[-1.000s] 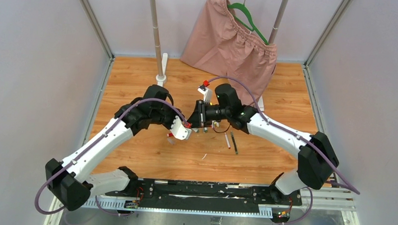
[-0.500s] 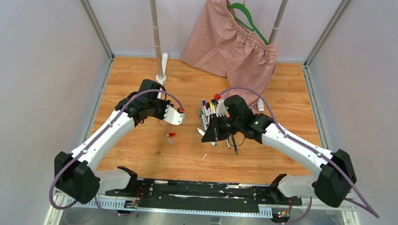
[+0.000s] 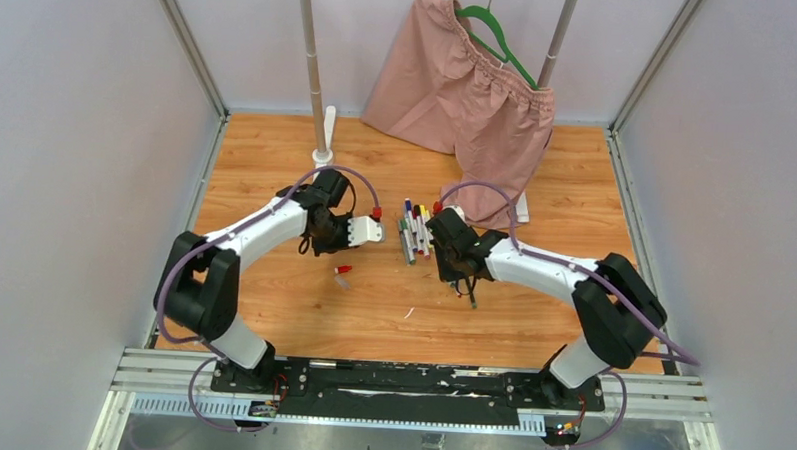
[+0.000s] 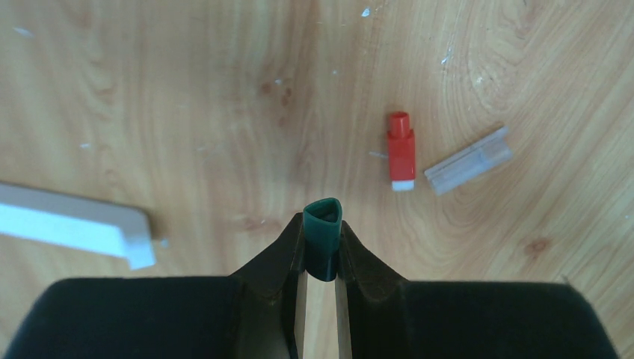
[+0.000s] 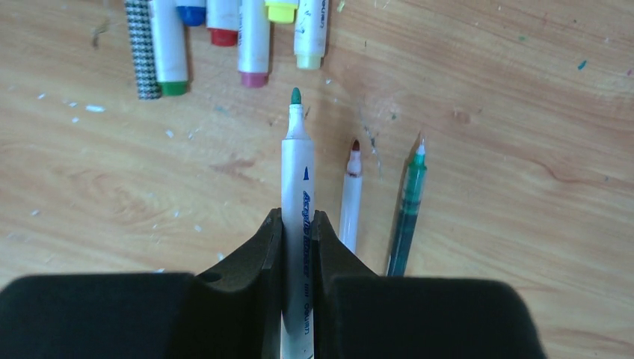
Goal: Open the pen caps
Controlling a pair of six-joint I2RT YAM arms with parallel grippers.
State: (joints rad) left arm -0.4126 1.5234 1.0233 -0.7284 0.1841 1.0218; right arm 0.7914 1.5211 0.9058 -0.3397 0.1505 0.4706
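Observation:
I should lower my left gripper beside the red cap next and let go of the dark green cap, because the red and clear caps are lying loose together on the wood.
My left gripper [image 4: 323, 258] is shut on a dark green pen cap [image 4: 323, 233], held a little above the wood with its hollow end showing. In the top view the left gripper [image 3: 360, 233] hangs just left of a row of several capped pens [image 3: 412, 231]. A red cap [image 4: 401, 151] and a clear cap [image 4: 469, 159] lie loose on the table below it. My right gripper [image 5: 297, 224] is shut on a white pen [image 5: 297, 168] whose bare green tip points toward the row. The right gripper [image 3: 453, 255] sits right of the row.
Two uncapped pens lie beside the held one: a white one with a reddish tip [image 5: 350, 198] and a clear green one [image 5: 407, 209]. Pink shorts [image 3: 459, 87] on a green hanger and two upright poles [image 3: 313, 72] stand at the back. A white flat piece [image 4: 75, 223] lies behind my left gripper.
The grippers, together at mid-table a second ago, have pulled apart: the left carries the green cap away to the left, the right has dropped with the pen beside the loose pens.

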